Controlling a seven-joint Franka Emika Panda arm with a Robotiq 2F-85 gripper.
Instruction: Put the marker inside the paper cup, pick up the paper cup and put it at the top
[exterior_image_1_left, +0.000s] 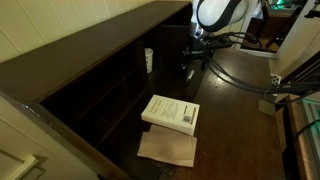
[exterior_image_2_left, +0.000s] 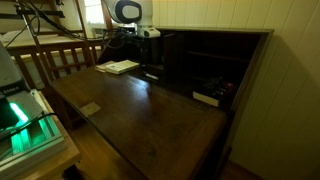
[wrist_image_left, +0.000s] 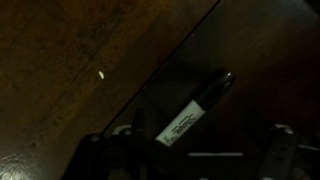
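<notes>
The marker lies below the gripper, between the open fingers, so the gripper should next move down over the marker's white label and close its fingers there.
The marker, black with a white label, lies slanted on the dark table straight below my gripper in the wrist view. The two fingers stand wide apart on either side of it, open, and nothing is held. In an exterior view my gripper hangs low over the table just in front of the shelf unit. The small white paper cup stands upright in a shelf opening, beside my gripper. The top is the long dark board above the shelf; it also shows in an exterior view.
A white book lies on the table with a brown paper sheet beside it. The book also shows in an exterior view. Small objects sit in the shelf's lower part. Cables run behind the arm.
</notes>
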